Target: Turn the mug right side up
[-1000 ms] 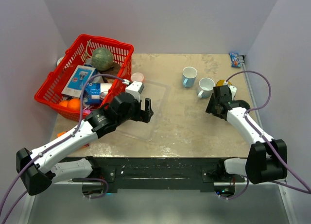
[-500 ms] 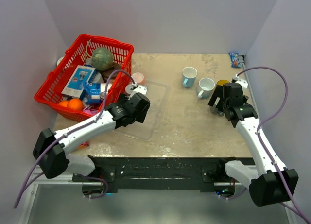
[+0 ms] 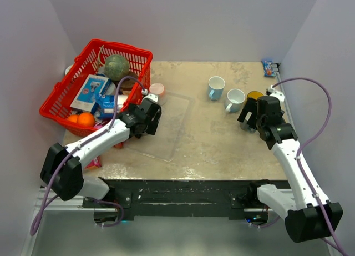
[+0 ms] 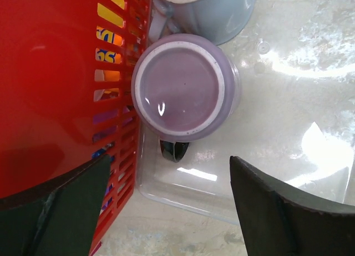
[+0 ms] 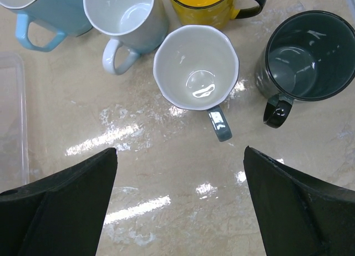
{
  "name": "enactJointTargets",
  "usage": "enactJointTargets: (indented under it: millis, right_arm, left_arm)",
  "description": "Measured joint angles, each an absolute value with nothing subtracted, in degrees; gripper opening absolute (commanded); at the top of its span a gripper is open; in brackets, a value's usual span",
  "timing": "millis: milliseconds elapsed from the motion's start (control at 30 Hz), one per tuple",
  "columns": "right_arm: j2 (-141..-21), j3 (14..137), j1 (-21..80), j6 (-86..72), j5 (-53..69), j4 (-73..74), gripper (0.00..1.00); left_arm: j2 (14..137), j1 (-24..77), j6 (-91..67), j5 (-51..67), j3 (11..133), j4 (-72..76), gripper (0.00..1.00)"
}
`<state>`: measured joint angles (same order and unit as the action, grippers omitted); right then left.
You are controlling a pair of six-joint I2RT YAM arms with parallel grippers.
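Since the lavender mug's dark handle (image 4: 174,149) juts out toward my left gripper, I need to lower that gripper beside the red basket (image 4: 50,84) and close its fingers on the handle.
A lavender mug (image 4: 186,95) stands upside down, base up, in the corner of a clear plastic tray (image 4: 222,195), right beside the red basket (image 4: 50,84). Its dark handle (image 4: 175,150) points toward my left gripper. My left gripper (image 4: 169,206) is open and empty, hovering above the mug; in the top view the gripper (image 3: 145,118) hides it. My right gripper (image 5: 180,206) is open and empty above the table, near a group of upright mugs, and it also shows in the top view (image 3: 252,116).
Upright mugs stand at the back right: light blue (image 5: 50,11), white (image 5: 125,17), yellow (image 5: 211,3), grey with white inside (image 5: 196,67), dark (image 5: 310,56). A pale mug (image 4: 205,11) sits just beyond the lavender one. The red basket (image 3: 66,95) holds groceries.
My left gripper has drawn back and left, from the tray's middle to its corner by the basket. My right arm has risen near the mugs.
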<state>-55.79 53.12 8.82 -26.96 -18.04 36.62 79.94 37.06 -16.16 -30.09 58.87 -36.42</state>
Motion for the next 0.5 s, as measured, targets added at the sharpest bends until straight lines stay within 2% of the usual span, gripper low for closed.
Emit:
enactJointTargets:
  millis: [500]
  right_arm:
    - [-53.1,51.9,8.8,-27.0,-16.9,36.6,0.98]
  left_arm:
    - [88.6,34.9,-16.4,-26.8,58.1,-35.5,0.59]
